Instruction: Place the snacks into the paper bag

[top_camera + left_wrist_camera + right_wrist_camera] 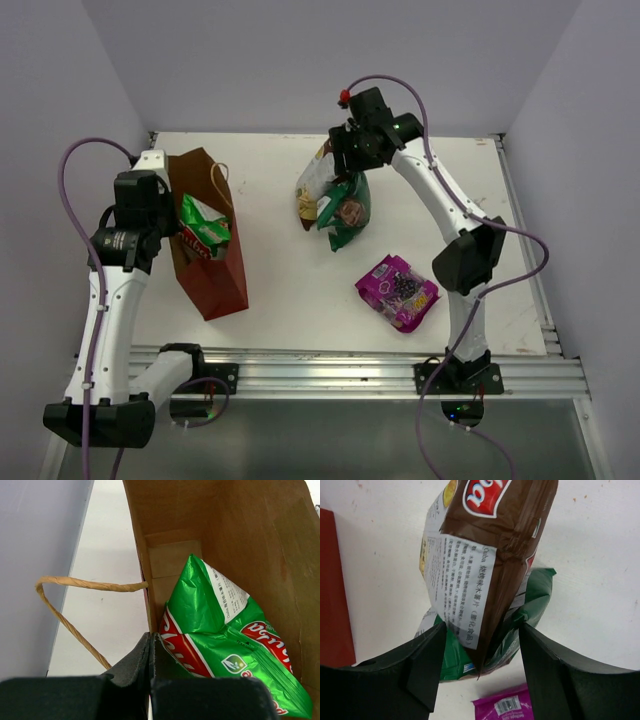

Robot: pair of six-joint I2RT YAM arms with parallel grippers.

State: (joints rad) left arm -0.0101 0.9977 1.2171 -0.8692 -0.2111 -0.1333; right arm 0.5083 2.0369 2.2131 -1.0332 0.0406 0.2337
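Note:
The dark green bag's top edge [360,181] [532,611] is below my right gripper and back from it. My right gripper needs to go down and back onto that edge next.
The paper bag [215,280] stands at the left of the table, mouth upwards, and the bright green bag [203,235] sticks out of it. My left gripper [151,645] is shut on the paper bag's [250,545] side rim, beside the bright green bag [220,630]. At the back, my right gripper [482,630] is open. The cream-and-brown chip bag [490,555] has its sealed end between the fingers, with a gap on each side. Under it lies the dark green bag [535,590]. The purple packet [397,291] lies flat at the front right.
A tan cord handle [75,585] loops out from the paper bag towards the left wall. The chip bag [313,185] and dark green bag [345,215] overlap mid-table at the back. Walls close in the table on the left, back and right.

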